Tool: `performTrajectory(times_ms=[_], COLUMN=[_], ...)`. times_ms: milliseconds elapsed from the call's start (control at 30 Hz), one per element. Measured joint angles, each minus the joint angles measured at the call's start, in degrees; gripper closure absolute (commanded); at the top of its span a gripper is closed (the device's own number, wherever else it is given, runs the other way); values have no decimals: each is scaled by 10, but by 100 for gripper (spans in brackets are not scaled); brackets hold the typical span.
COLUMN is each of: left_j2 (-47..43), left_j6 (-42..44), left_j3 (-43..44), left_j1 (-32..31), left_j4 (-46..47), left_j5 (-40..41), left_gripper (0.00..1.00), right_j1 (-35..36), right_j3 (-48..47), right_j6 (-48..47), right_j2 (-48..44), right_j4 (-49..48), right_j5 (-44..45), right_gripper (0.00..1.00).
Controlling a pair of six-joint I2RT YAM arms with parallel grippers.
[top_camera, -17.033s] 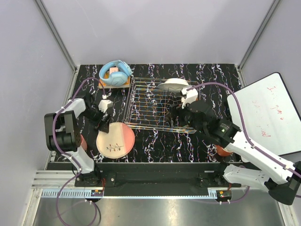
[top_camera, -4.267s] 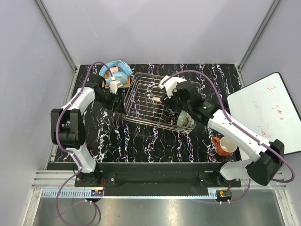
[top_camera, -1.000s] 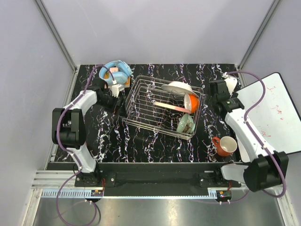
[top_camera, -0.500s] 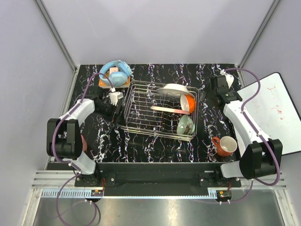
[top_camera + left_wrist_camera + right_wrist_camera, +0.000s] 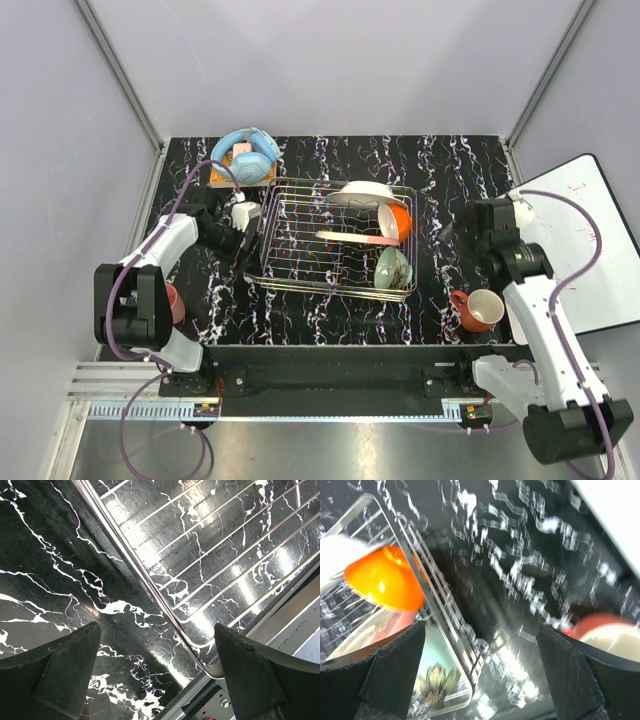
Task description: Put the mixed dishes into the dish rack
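Next, my right gripper moves back and down, to the orange-red mug's rim beside its handle.
The silver wire dish rack (image 5: 300,235) sits mid-table. It holds a white plate (image 5: 365,192), an orange bowl (image 5: 398,220), a pink plate on edge (image 5: 358,238) and a pale green bowl (image 5: 394,268). An orange-red mug (image 5: 478,308) stands on the table right of the rack. A pink cup (image 5: 171,303) shows by the left arm's base. My left gripper (image 5: 247,240) is open at the rack's left side, over its corner rim (image 5: 150,587). My right gripper (image 5: 458,235) is open and empty between rack and mug. Its blurred wrist view shows the orange bowl (image 5: 385,580), green bowl (image 5: 435,680) and mug (image 5: 605,630).
Blue headphones (image 5: 245,155) lie on an orange pad at the back left, just behind the rack. A white board (image 5: 590,240) leans off the table's right edge. The table's near metal edge (image 5: 280,625) runs close to the rack's corner.
The rack has turned and slid to sit squarer on the table. My right arm has swung from over the rack out to the right side, opening wider. My left gripper shifted along the rack's left side.
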State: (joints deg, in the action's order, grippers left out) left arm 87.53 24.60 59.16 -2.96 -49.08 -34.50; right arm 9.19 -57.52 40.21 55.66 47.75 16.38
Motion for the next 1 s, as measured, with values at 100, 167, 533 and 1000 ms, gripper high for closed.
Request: performTrajectory(times_ms=[100, 167, 533, 1000], left_j2=[-2, -2, -34, 1], left_j6=[5, 7, 11, 14], left_j3=[0, 0, 1, 62], left_j1=[0, -1, -12, -25], left_j4=[-7, -12, -32, -56], left_j5=[0, 0, 0, -11], left_gripper=[1, 1, 1, 1], right_j1=[-4, -5, -6, -6], right_j3=[29, 41, 24, 16], right_j6=[47, 69, 103, 122], right_j2=[-50, -73, -17, 12], right_j4=[25, 49, 206, 275], right_j5=[-31, -54, -53, 26], right_gripper=[0, 0, 0, 0])
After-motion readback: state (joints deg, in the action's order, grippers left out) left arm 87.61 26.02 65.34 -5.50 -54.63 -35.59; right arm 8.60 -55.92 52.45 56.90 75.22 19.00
